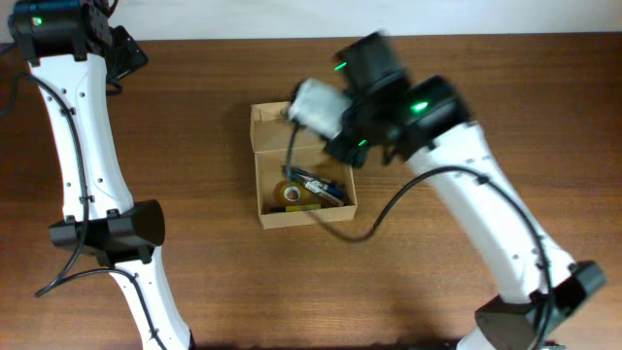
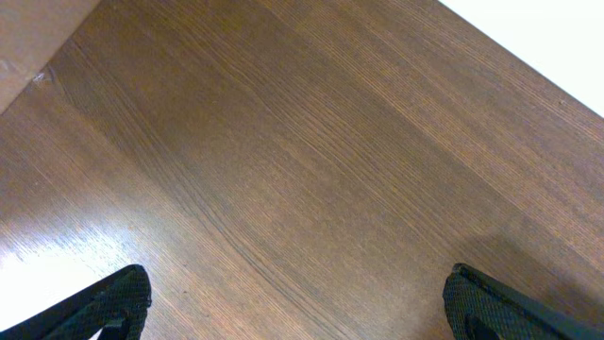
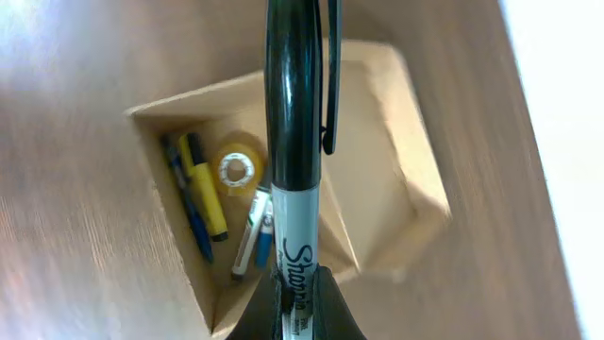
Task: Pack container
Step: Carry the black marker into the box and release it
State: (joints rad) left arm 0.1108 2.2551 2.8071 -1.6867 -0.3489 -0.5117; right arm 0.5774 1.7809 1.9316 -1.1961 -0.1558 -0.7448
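The black Sharpie marker comes down with my right gripper in beside the yellow tape roll next.
The container [image 1: 260,199] is a tan cardboard box at the table's middle, its flap lid [image 1: 268,122] open at the far end. It also shows in the right wrist view [image 3: 392,179]. Inside lie a yellow tape roll [image 3: 236,168], a yellow highlighter [image 3: 203,189], a blue pen [image 3: 186,203] and a white and blue marker [image 3: 253,231]. My right gripper [image 3: 297,293] is shut on a black Sharpie marker [image 3: 294,142], held above the open box. In the overhead view it is blurred over the box's far end [image 1: 311,105]. My left gripper [image 2: 297,307] is open and empty over bare wood.
The brown wooden table [image 1: 194,282] surrounds the box. My left arm stands at the far left, its gripper [image 1: 126,53] near the back edge. A black cable [image 1: 374,228] loops from my right arm beside the box's near right corner.
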